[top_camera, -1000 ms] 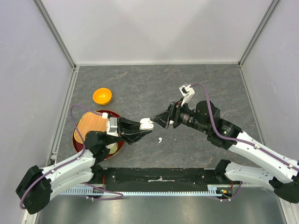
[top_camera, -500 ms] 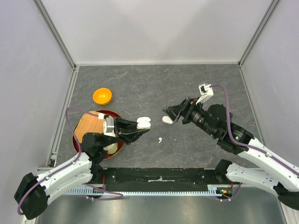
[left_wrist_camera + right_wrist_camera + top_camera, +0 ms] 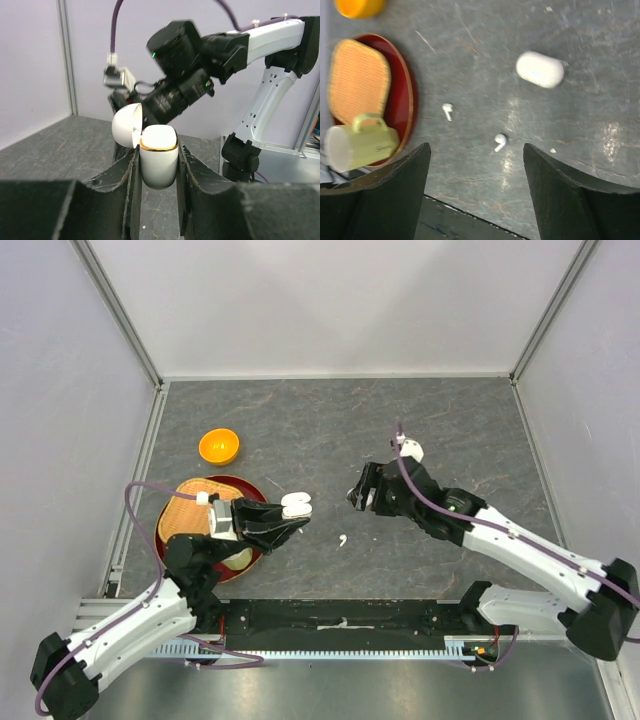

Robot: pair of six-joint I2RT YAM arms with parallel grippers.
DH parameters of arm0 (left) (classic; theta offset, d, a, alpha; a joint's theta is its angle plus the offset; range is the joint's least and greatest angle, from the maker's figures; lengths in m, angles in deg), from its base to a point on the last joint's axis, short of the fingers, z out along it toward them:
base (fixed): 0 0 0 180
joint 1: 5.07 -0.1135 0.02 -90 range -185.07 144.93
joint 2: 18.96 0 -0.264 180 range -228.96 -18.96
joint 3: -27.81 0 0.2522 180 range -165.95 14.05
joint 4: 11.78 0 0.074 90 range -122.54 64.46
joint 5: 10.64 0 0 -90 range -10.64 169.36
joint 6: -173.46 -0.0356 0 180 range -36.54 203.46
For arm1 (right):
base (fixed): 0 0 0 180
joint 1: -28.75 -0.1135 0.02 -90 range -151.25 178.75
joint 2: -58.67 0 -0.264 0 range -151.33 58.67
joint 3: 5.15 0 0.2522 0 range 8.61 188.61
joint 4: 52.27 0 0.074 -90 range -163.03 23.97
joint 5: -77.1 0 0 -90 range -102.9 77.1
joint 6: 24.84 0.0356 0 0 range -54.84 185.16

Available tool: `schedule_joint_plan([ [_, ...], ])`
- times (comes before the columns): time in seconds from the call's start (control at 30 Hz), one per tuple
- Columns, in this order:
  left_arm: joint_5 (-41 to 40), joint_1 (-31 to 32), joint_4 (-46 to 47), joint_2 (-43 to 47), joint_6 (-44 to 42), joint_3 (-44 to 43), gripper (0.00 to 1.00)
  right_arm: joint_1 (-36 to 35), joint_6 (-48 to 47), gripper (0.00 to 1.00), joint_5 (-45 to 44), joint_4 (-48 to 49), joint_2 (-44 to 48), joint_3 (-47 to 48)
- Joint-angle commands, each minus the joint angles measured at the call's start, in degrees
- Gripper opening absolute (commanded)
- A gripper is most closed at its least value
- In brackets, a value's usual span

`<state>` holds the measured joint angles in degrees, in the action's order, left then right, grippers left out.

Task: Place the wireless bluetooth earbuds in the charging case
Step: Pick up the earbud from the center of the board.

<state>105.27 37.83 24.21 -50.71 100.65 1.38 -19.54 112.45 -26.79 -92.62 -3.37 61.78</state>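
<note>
My open right gripper will move down and back until its fingers are on both sides of the earbud's round head, because the nearer earbud is still loose on the tabletop below.
My left gripper is shut on an open white charging case with a gold rim, lid flipped back, and holds it above the table; in the left wrist view the case sits upright between the fingers. My right gripper is open and empty, pointing down at the table. Its view shows two tiny white earbuds lying on the table between and beyond the jaws, and a white lump wrapped in clear plastic further off. The top view shows one earbud; the white lump is hidden there.
A red plate at the left holds an orange woven mat and a pale green mug. An orange bowl stands behind it. Grey walls enclose the table on three sides.
My right gripper has pulled away from the held case, swung down to face the table and stands open. My left gripper has drawn back a little to the left with the case.
</note>
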Motion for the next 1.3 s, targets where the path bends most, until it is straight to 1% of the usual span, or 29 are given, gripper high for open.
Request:
schedule_joint_plan([
  [0.0,-2.53,0.26,-2.2,2.82,-3.21,0.62,0.02,0.04,1.49,0.82,0.79,-4.61,-6.58,1.94],
  [0.1,-3.49,0.26,-3.87,5.02,-4.01,1.06,0.02,-0.57,2.45,0.81,1.5,-5.23,-10.45,2.73],
  [0.2,-4.55,0.17,-5.54,7.39,-4.71,1.68,0.02,-2.15,4.3,0.8,0.36,-4.79,-13.01,2.73],
  [0.33,-6.31,0.17,-6.69,9.95,-5.06,2.73,0.02,-3.39,7.02,0.77,-1.48,-4.52,-15.39,2.56],
  [0.43,-7.1,0.26,-7.83,11.88,-5.32,3.44,0.02,-4.35,9.75,0.73,-3.68,-4.52,-16.27,2.03],
  [0.6,-8.07,0.26,-10.12,14.78,-5.85,3.96,0.02,-5.14,12.74,0.71,-4.65,-3.38,-18.37,1.32],
  [1.0,-9.3,0.26,-13.9,18.47,-6.47,4.32,0.02,-6.55,13.36,0.64,-3.52,-1.89,-26.2,3.79],
  [1.27,-10.0,0.26,-15.57,20.23,-6.82,4.58,0.02,-7.08,11.86,0.59,-2.19,-0.92,-31.12,5.72],
])
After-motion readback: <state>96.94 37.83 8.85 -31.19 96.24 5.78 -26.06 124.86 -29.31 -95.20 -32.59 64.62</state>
